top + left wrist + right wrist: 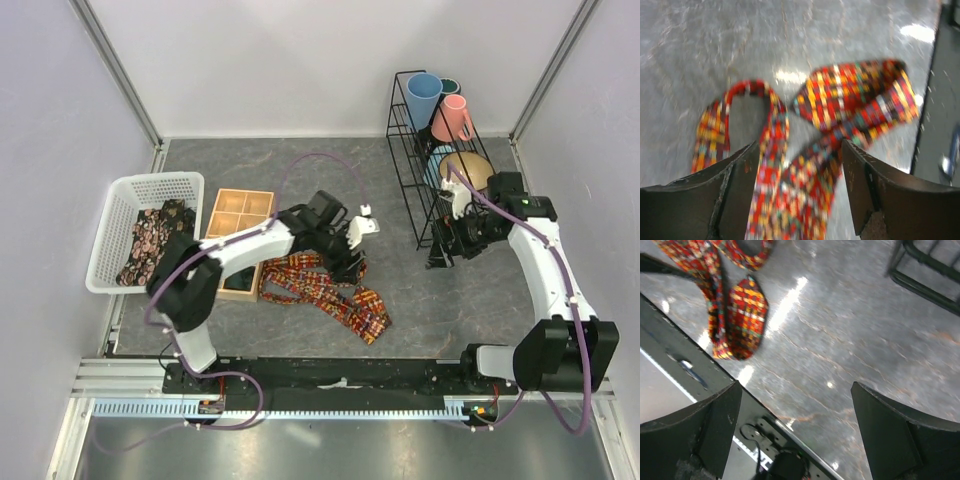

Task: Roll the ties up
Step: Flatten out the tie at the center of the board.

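Observation:
I need to move my right gripper away from the rack and down to the part of the tie beside its wide end (352, 316) (717, 316) before I roll the loose tie.
One tie (330, 292), red, orange and yellow patterned, lies loosely folded on the grey table to the right of the wooden tray (240, 215). More ties (150, 245) lie piled in the white basket (140, 190). My left gripper (345, 262) hangs over the far part of the loose tie. In the left wrist view the gripper (800, 145) is open and the tie (840, 100) runs between and under the fingers. My right gripper (455, 240) is open and empty beside the rack. In the right wrist view (795, 385) it is over bare table, with the tie's wide end (742, 315) at upper left.
A black wire rack (435, 160) with blue and pink cups and a round wooden lid stands at the back right, close to my right arm. The basket sits at the left wall. The arms' base rail (330, 375) runs along the near edge.

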{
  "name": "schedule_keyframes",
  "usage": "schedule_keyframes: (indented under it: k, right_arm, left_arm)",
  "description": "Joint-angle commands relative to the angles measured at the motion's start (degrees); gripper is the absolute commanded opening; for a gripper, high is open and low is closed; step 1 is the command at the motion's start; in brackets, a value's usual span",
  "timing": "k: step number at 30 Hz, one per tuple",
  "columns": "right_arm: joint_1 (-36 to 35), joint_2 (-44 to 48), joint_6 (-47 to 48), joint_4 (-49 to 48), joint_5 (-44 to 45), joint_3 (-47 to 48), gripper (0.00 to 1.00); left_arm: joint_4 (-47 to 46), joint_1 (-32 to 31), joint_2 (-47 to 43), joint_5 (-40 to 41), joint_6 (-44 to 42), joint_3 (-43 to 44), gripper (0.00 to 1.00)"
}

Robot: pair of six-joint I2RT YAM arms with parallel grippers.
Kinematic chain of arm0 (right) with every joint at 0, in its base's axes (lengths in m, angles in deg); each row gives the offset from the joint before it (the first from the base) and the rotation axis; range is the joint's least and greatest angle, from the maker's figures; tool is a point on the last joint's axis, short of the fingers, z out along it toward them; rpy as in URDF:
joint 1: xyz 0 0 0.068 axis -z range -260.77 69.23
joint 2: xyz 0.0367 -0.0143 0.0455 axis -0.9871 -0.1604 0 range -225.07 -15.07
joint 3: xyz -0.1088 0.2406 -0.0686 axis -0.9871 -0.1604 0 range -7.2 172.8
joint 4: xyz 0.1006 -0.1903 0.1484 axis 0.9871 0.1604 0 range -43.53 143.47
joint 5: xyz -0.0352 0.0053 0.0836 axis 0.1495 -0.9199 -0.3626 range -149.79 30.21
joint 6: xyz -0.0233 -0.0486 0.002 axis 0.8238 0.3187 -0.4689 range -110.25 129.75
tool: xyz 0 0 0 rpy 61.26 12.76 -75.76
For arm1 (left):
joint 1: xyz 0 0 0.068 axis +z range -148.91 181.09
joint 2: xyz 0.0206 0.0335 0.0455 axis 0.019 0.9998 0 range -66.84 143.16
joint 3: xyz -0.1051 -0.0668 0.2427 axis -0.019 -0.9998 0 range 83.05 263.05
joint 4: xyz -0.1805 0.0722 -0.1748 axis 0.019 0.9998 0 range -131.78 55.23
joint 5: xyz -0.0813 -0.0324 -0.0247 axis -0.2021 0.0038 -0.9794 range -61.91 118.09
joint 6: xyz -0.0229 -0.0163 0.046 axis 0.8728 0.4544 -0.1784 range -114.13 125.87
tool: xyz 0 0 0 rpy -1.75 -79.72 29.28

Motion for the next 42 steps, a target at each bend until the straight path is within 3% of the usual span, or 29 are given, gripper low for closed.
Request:
schedule_keyframes:
  k: [1, 3, 9, 12, 13, 15, 23, 28, 32, 35, 38, 39, 40, 41, 42]
  right_arm:
    - [1.1, 2.6, 6.4, 4.7, 3.0, 1.7, 0.98]
    - [1.0, 3.7, 8.2, 5.1, 3.7, 1.5, 0.98]
    - [0.2, 5.4, 15.3, 8.1, 1.3, 1.0, 0.98]
    - [-1.7, 5.3, 15.7, 7.1, 1.0, 0.5, 0.98]
    - [-4.0, 5.4, 14.9, 5.8, 1.2, 0.3, 0.98]
    - [-8.1, 5.3, 13.4, 3.9, 2.0, -0.7, 0.98]
    - [-24.8, 1.3, -1.5, -17.8, 7.3, -7.6, 0.95]
    - [-41.5, -6.3, -6.0, -30.7, 14.6, -9.5, 0.92]
    - [-52.8, -17.5, -7.5, -33.3, 21.4, -7.2, 0.92]
    - [-55.8, -23.9, -8.8, -33.7, 29.4, -5.7, 0.91]
    - [-56.0, -26.4, -9.1, -30.4, 32.4, -4.5, 0.72]
    - [-56.0, -25.8, -8.8, -28.5, 32.6, -4.8, 0.62]
    - [-55.9, -23.7, -8.0, -27.6, 33.3, -5.1, 0.42]
    - [-55.8, -22.1, -7.7, -26.7, 33.9, -5.5, 0.32]
    - [-55.6, -20.0, -7.2, -24.5, 34.6, -6.3, 0.05]
  left_arm:
    - [-2.7, -3.0, 8.5, 5.0, 6.4, 7.8, 0.70]
    - [-1.1, -3.6, 11.8, 4.8, 7.1, 10.1, 0.68]
    - [1.8, -3.9, 15.4, 5.0, 7.4, 10.7, 0.49]
    - [4.5, -3.8, 15.5, 1.2, 7.1, 11.1, 0.26]
    - [5.3, -3.1, 13.8, -1.4, 7.1, 11.4, 0.12]
    - [6.1, -1.1, 10.3, -5.3, 8.1, 10.7, 0.02]
    - [8.3, 20.3, -12.3, -9.2, 11.7, 3.5, 0.02]
    - [12.5, 29.3, -22.2, -10.3, 9.7, -0.1, 0.02]
    - [14.3, 34.9, -27.3, -10.7, 10.0, -2.8, 0.02]
    - [14.8, 37.9, -30.7, -10.7, 9.7, -3.7, 0.02]
    - [16.3, 39.1, -33.3, -10.8, 9.2, -3.9, 0.02]
    - [16.6, 39.2, -33.8, -11.0, 8.9, -3.9, 0.02]
    - [16.9, 39.2, -34.1, -11.4, 8.6, -3.9, 0.02]
    - [17.1, 39.2, -34.9, -11.7, 8.1, -3.9, 0.02]
    - [17.3, 39.2, -35.3, -13.8, 7.5, -3.9, 0.02]
